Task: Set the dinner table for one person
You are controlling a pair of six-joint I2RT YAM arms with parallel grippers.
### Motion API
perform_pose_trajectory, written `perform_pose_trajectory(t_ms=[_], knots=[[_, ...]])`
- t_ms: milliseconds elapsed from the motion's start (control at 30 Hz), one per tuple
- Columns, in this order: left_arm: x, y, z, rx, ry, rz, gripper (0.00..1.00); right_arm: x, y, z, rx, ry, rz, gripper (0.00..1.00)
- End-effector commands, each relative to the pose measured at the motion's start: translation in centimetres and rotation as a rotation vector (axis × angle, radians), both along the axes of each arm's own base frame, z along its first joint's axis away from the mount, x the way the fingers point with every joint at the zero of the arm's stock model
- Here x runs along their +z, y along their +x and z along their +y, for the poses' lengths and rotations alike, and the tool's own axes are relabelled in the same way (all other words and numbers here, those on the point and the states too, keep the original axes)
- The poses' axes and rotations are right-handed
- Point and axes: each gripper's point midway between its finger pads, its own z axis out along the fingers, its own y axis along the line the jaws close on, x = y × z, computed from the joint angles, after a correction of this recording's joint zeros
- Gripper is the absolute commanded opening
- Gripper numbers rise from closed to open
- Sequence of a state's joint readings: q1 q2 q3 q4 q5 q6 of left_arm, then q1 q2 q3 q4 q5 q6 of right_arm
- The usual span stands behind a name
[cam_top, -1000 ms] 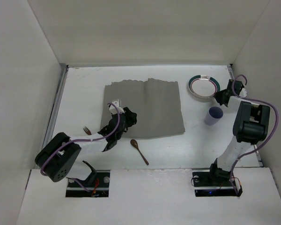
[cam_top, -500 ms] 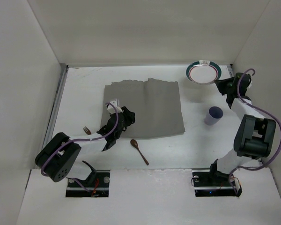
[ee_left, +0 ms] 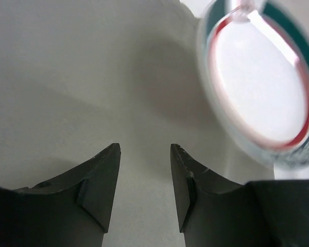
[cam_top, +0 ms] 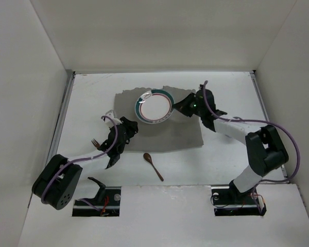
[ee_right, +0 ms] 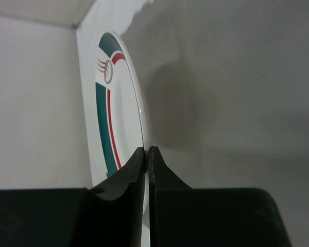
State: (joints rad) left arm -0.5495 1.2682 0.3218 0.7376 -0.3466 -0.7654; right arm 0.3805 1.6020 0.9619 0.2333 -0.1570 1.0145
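Note:
The plate [cam_top: 154,106] hangs tilted above the cloth, so the robot's right hand should next lower and draw back, set it down on the middle of the placemat and release it.
A white plate [cam_top: 154,106] with a teal and red rim hangs tilted over the back of the grey placemat [cam_top: 180,131] on the white dinner table [cam_top: 221,159]. My right gripper [cam_top: 176,108] is shut on the plate's right rim. In the right wrist view its fingertips [ee_right: 146,149] pinch the plate [ee_right: 121,118] edge-on above the placemat [ee_right: 237,77]. My left gripper [cam_top: 130,126] is open and empty over the placemat's left edge. The left wrist view shows the gripper [ee_left: 144,146] above the grey cloth [ee_left: 67,77], with the plate [ee_left: 262,87] at upper right.
A fork [cam_top: 95,142] lies on the table left of the placemat. A brown spoon [cam_top: 153,165] lies in front of the placemat's near edge. White walls [cam_top: 36,77] enclose the table on three sides.
The right arm swung the plate from the back right corner leftward to above the placemat. The left gripper drew back a little to the left, still open.

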Motion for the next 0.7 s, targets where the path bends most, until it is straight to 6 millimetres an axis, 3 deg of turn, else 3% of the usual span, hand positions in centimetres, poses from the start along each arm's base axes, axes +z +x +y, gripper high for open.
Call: perform_pose_trajectory(t_ms=[0, 133, 200, 300, 667], knots=[[1.5, 0.6, 1.7, 0.075, -0.054, -0.053, 0.41, 2.6, 0.5, 3.3, 0.029, 0.035, -0.107, 0.05], [2.0, 0.6, 2.7, 0.099, -0.055, -0.062, 0.41, -0.5, -1.0, 6.7, 0.099, 0.007, -0.042, 0.05], [2.1, 0.6, 2.9, 0.109, -0.052, -0.065, 0.4, -2.4, -1.2, 7.0, 0.096, -0.017, -0.008, 0.05], [2.2, 0.5, 3.1, 0.112, -0.061, -0.068, 0.4, -4.1, -1.1, 6.4, 0.069, -0.047, 0.018, 0.05], [2.6, 0.5, 3.2, 0.114, -0.042, -0.083, 0.4, -7.0, -3.3, 3.6, 0.019, -0.147, 0.099, 0.08]])
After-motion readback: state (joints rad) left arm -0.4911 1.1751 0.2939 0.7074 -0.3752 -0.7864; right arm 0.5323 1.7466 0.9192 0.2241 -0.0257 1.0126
